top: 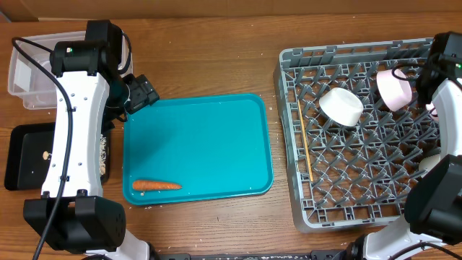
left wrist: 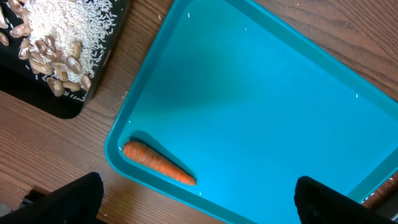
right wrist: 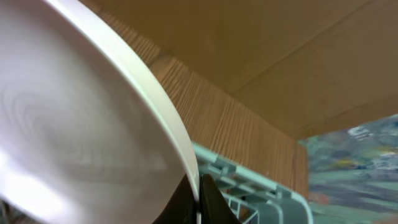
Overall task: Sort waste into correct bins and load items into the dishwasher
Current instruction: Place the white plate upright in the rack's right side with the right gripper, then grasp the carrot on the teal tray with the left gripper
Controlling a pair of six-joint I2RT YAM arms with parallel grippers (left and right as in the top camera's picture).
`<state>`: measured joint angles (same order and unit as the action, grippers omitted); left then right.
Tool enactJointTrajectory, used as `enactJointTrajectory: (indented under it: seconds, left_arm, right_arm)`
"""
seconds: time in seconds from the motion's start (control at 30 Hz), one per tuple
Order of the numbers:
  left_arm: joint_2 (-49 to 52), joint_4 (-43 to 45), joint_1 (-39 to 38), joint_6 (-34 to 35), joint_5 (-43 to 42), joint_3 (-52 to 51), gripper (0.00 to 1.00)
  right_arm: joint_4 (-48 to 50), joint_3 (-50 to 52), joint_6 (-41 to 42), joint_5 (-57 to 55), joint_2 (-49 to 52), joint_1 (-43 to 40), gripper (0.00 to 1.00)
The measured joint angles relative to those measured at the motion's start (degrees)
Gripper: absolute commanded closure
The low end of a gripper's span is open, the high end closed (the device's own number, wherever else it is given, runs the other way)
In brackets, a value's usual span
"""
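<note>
The right gripper moves down and slightly toward the white bowl next, settling the tilted white plate (top: pixel 393 88) onto the free tines beneath it.
An orange carrot (top: pixel 156 185) lies at the front left of the teal serving tray (top: pixel 216 123); it also shows in the left wrist view (left wrist: pixel 158 163). My left gripper (top: pixel 141 92) is open and empty, above the tray's far left corner (left wrist: pixel 199 211). The black tray (top: pixel 25 155) holds rice and beige scraps (left wrist: pixel 56 37). My right gripper (top: pixel 414 84) is shut on the rim of a white plate, held tilted over the far right of the grey dish rack (top: pixel 289 108). In the right wrist view the fingers (right wrist: pixel 198 194) pinch the plate's rim (right wrist: pixel 74 124).
A clear tub (top: pixel 25 72) stands at the far left behind the black tray. In the rack lie a white bowl (top: pixel 341 105), one chopstick (top: pixel 303 141) along its left side, and a white item (top: pixel 431 162) partly hidden by my right arm.
</note>
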<state>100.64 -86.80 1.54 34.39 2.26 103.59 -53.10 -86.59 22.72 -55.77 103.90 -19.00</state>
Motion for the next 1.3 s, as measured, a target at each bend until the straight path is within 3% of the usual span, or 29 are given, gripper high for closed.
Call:
enactJointTrajectory:
  seconds: [0.17, 0.3, 0.33, 0.37, 0.4, 0.5, 0.67, 0.8, 1.13, 1.3]
  left_arm:
    - [0.0, 0.0, 0.0, 0.0, 0.0, 0.0, 0.0]
    - [0.0, 0.0, 0.0, 0.0, 0.0, 0.0, 0.0]
    - [0.0, 0.0, 0.0, 0.0, 0.0, 0.0, 0.0]
    - [0.0, 0.0, 0.0, 0.0, 0.0, 0.0, 0.0]
    - [0.0, 0.0, 0.0, 0.0, 0.0, 0.0, 0.0]
    - [0.0, 0.0, 0.0, 0.0, 0.1, 0.0, 0.0]
    - [0.0, 0.0, 0.0, 0.0, 0.2, 0.0, 0.0]
    - [0.0, 0.0, 0.0, -0.2, 0.2, 0.0, 0.0]
    - [0.0, -4.2, -0.1, -0.3, 0.1, 0.0, 0.0]
    - [0.0, -8.8, -1.6, 1.4, 0.1, -2.1, 0.0]
  right_arm:
    - [-1.0, 0.6, -0.3, 3.6, 0.0, 1.4, 0.94]
    - [-3.4, 0.6, -0.4, 7.6, 0.0, 5.1, 0.81]
    - [-3.9, 0.7, -0.3, 9.1, 0.0, 6.4, 0.69]
    - [-4.3, 0.7, -0.1, 10.3, 0.0, 8.0, 0.4]
    - [-4.7, 0.7, -0.1, 11.3, 0.0, 9.6, 0.23]
    - [-5.2, 0.7, -0.5, 13.1, 0.0, 13.9, 0.09]
    - [-6.1, 0.7, -0.7, 15.2, -0.2, 16.0, 0.0]
    - [-7.0, 0.1, -2.8, 19.2, -2.8, 15.6, 0.0]
    - [-8.5, -6.0, -15.5, 59.3, -16.0, 15.8, 0.0]
    - [-11.2, -6.0, -18.8, 68.3, -14.7, 17.7, 0.0]
